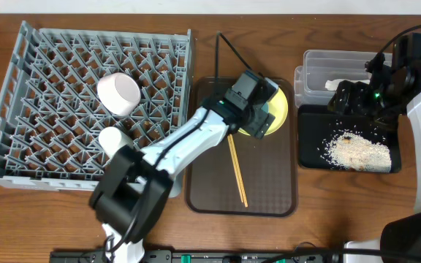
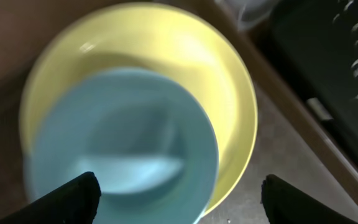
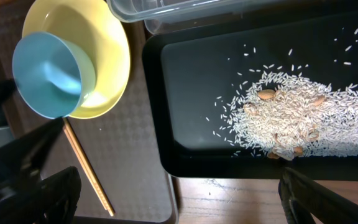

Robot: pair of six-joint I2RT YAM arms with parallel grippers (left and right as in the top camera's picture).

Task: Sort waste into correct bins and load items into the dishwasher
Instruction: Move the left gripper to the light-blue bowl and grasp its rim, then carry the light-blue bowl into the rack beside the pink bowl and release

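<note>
The light blue bowl's rim [image 2: 212,184] is below, between my left gripper's open fingers, so they should go down astride it next, one inside the bowl, and close.
A light blue bowl [image 2: 123,149] sits on the round yellow plate [image 2: 166,43] at the back of the brown serving tray [image 1: 269,197]. My left gripper [image 2: 179,199] is open right above them, one finger over the bowl and one beside the plate; in the overhead view [image 1: 256,117] it hides most of the bowl. Two wooden chopsticks [image 1: 237,172] lie on the brown tray. Rice scraps [image 1: 357,152] lie in the black tray [image 1: 313,139]. My right gripper [image 3: 179,199] is open and empty over that tray's edge. A white bowl [image 1: 119,93] and a white cup [image 1: 112,139] stand in the grey rack [image 1: 20,146].
The clear tub [image 1: 313,73] stands behind the black tray with something white [image 1: 337,84] in it. The right wrist view shows the bowl [image 3: 45,74], plate [image 3: 104,56], chopsticks [image 3: 86,168] and rice [image 3: 297,118]. A black cable [image 1: 229,47] on my left arm loops in the air above the brown tray.
</note>
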